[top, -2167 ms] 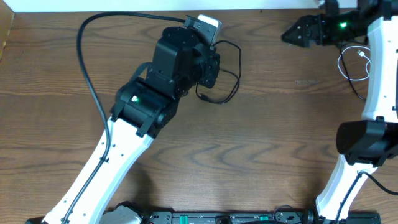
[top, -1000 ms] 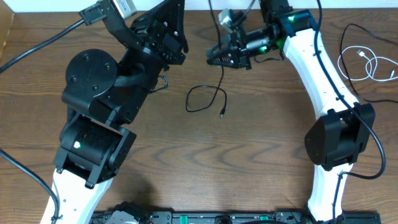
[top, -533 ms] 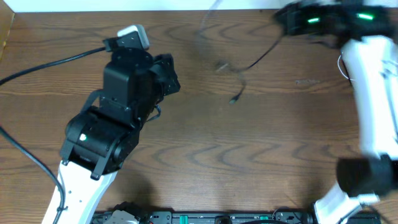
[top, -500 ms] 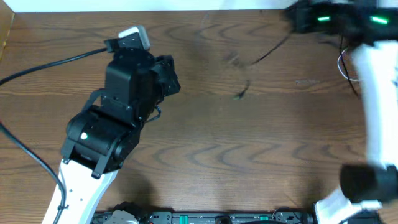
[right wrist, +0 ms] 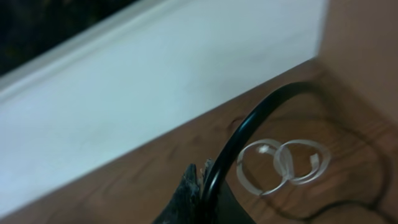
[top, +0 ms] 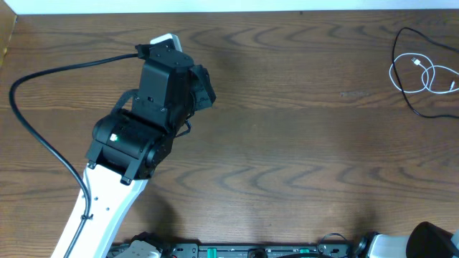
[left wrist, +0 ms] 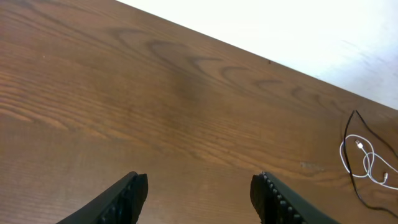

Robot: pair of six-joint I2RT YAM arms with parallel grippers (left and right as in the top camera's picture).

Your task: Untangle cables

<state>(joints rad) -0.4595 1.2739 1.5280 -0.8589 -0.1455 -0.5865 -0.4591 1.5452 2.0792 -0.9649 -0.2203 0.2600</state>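
Observation:
I should swing my right gripper to the right in the wrist view, tip down and release the black cable over the white loops.
The white cable (top: 424, 74) lies in small loops at the table's far right, also in the left wrist view (left wrist: 365, 167) and the right wrist view (right wrist: 285, 161). The black cable (top: 409, 86) curves around it; its thin line shows by the table's far edge (left wrist: 352, 142). In the right wrist view this black cable (right wrist: 249, 127) arcs up out of my right gripper (right wrist: 200, 175), which is shut on it just left of the white loops. My left gripper (top: 207, 87) hovers over bare wood at the upper left, open and holding nothing (left wrist: 200, 190).
The left arm's thick black wire (top: 43, 122) sweeps across the table's left side. A white wall (left wrist: 298, 31) borders the far edge. Only the right arm's base (top: 430, 242) shows overhead, in the bottom right corner.
The right arm swung right, out of the overhead view, carrying off the black cable from mid-table. The left gripper opened and the left arm shifted left.

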